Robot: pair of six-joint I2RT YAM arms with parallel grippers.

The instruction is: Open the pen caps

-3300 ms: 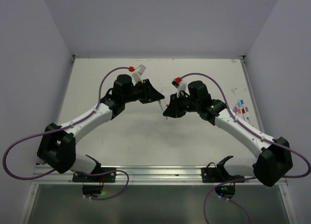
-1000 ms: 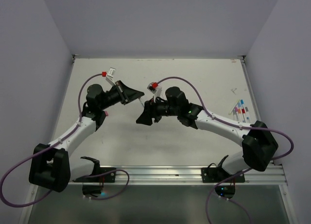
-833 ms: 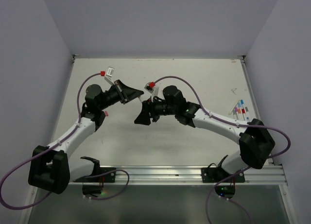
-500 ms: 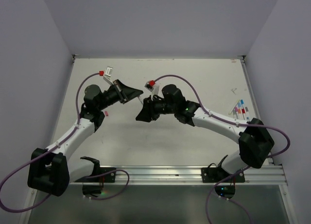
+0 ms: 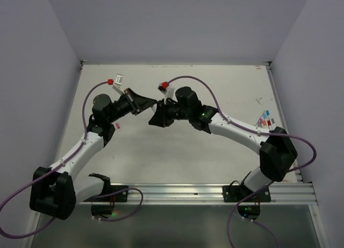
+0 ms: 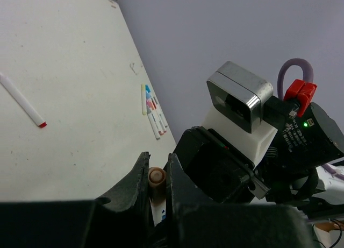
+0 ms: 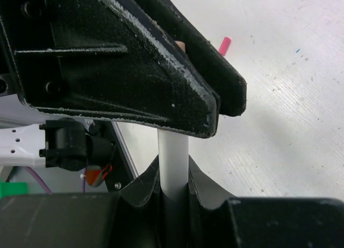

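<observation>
The left gripper holds the white pen's cap. My right gripper pulls away from it and down next, releasing the white pen's body (image 7: 173,154) on the tabletop beside the lone red-ended pen.
My left gripper (image 5: 151,104) and right gripper (image 5: 157,117) meet above the middle of the table, holding one white pen between them. In the left wrist view the left gripper (image 6: 157,164) is shut on the pen's pale brownish cap (image 6: 157,177). In the right wrist view the right gripper (image 7: 173,175) is shut on the white barrel (image 7: 173,154), which runs up under the left gripper's black fingers (image 7: 134,59). In the top view the grippers hide most of this pen. A loose pink cap (image 5: 117,125) lies on the table and also shows in the right wrist view (image 7: 224,45).
Several white pens with coloured ends (image 5: 265,119) lie at the table's right edge, also visible in the left wrist view (image 6: 152,111). One white pen with a red end (image 6: 21,100) lies apart from them. Walls close in the table on three sides.
Both grippers have shifted left and a little toward the back with the pen. The right gripper has closed in on the left gripper's fingertips.
</observation>
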